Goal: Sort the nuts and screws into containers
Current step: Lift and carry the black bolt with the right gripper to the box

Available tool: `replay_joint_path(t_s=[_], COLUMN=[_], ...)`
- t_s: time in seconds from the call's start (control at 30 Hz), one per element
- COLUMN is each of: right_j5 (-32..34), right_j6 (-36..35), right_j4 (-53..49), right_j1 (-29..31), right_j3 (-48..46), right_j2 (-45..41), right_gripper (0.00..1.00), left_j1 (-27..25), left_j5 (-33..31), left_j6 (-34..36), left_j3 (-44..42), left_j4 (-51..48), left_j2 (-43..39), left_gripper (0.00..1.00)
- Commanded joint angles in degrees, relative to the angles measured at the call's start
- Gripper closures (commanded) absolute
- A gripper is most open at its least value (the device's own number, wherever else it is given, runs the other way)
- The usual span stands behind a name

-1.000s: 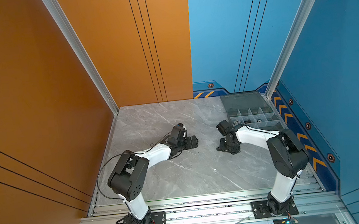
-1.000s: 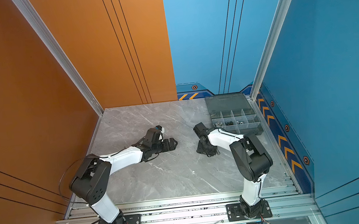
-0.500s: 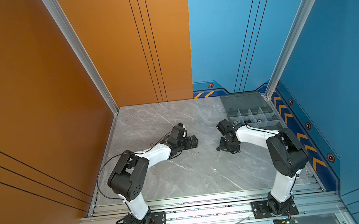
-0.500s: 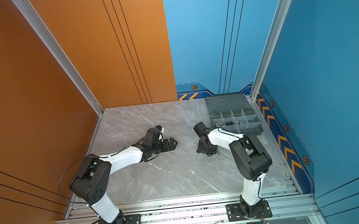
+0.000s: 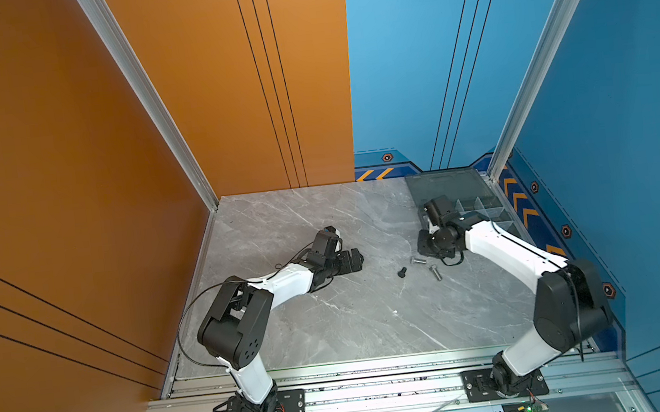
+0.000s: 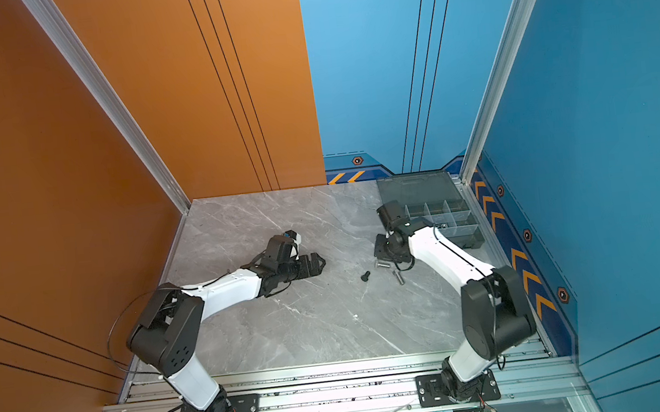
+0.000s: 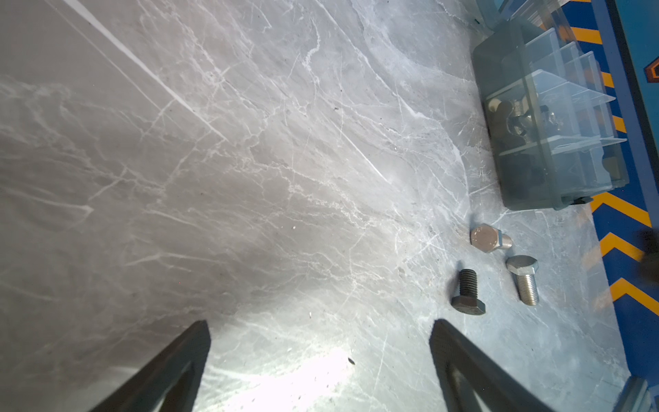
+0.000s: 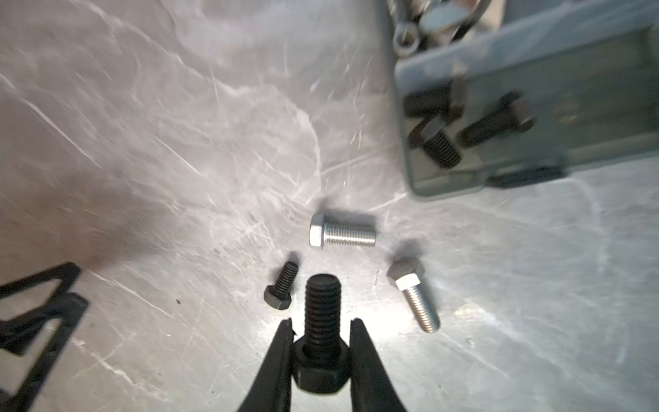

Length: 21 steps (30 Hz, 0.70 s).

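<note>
I will move my right gripper outward over the near section of the grey organizer box (image 8: 473,130) next and release the black screw there, because black screws are already in it.
My right gripper (image 8: 321,323) is shut on the hex head of a black screw (image 8: 322,303), held off the table beside the near left corner of the grey organizer box (image 5: 449,186). On the table below lie three loose screws: a black one (image 5: 401,272) and two silver ones (image 5: 418,261) (image 5: 435,273). One container (image 8: 588,71) holds black screws (image 8: 438,142); another holds silver nuts (image 8: 406,35). Further left, my left gripper (image 7: 320,326) rests low over the table, open and empty, with the black screw (image 7: 468,290) just beyond one fingertip.
The box stands open at the back right against the blue wall (image 5: 569,190), its lid laid back. An orange wall (image 5: 114,238) bounds the left side. Grey marble tabletop (image 5: 332,319) stretches between the arms toward the front rail.
My right gripper closed on the black screw, lifted it and moved back toward the box, uncovering three screws. The left arm has not moved.
</note>
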Motion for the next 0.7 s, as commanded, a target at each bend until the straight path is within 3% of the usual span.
replay_joint_path(t_s=[0.0, 0.27, 0.67], right_j5=[-2.4, -2.2, -3.0], right_j6=[-2.7, -3.7, -3.8], right_j4=[-3.1, -2.4, -0.4], right_j1=[-5.0, -12.2, -13.0], right_j3=[2.0, 7.2, 11.2], right_j2=[-0.6, 8.7, 17.3], right_gripper=[1.00, 1.00, 1.00], left_j1=[0.7, 0.7, 0.6], left_j5=[1.9, 2.0, 1.2], left_j6=[-0.7, -1.1, -1.4], left_j3=[0.5, 0.1, -0.3], left_j4=[1.1, 1.2, 1.1], left_j2=[-0.7, -0.8, -1.2], left_gripper=[0.02, 0.02, 0.02])
